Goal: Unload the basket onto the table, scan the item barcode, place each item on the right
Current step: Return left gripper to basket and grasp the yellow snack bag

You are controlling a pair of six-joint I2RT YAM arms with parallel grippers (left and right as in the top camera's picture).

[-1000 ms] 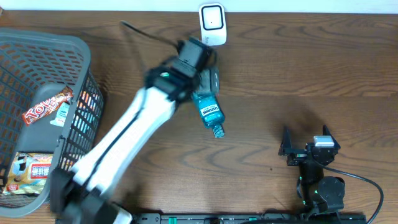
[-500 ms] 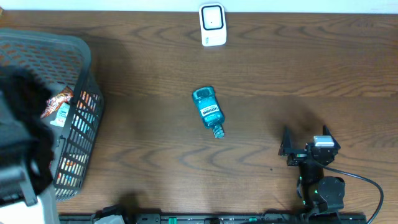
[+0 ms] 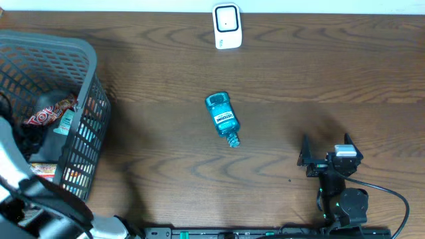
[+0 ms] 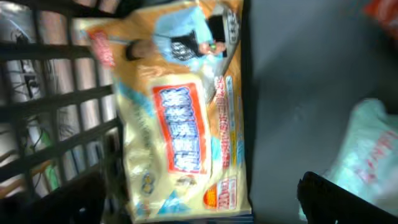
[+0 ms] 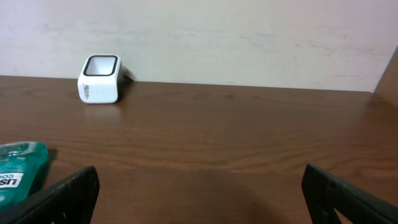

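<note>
The left gripper lowers with its fingers open onto the yellow snack packet's red-framed label [image 4: 181, 130] next and closes there, since the packet lies directly below.
A teal mouthwash bottle [image 3: 222, 118] lies on its side mid-table, cap toward the front; its edge shows in the right wrist view [image 5: 18, 171]. The white scanner [image 3: 226, 26] stands at the far edge [image 5: 99, 79]. My left gripper [image 4: 199, 199] is open, down inside the grey basket [image 3: 66, 46], hovering over a yellow snack packet [image 4: 180, 118] with nothing between its fingers. My right gripper [image 3: 325, 156] rests open and empty at the front right, facing the scanner [image 5: 199, 186].
The basket at the left also holds a red chocolate bar [image 3: 50, 113] and a pale plastic bag [image 4: 367, 149]. A wall rises behind the scanner. The right arm's cable trails at the front right.
My left arm has swung from the bottle at mid-table over to the left and down into the basket. The bottle stays lying where it was. The right arm has not moved.
</note>
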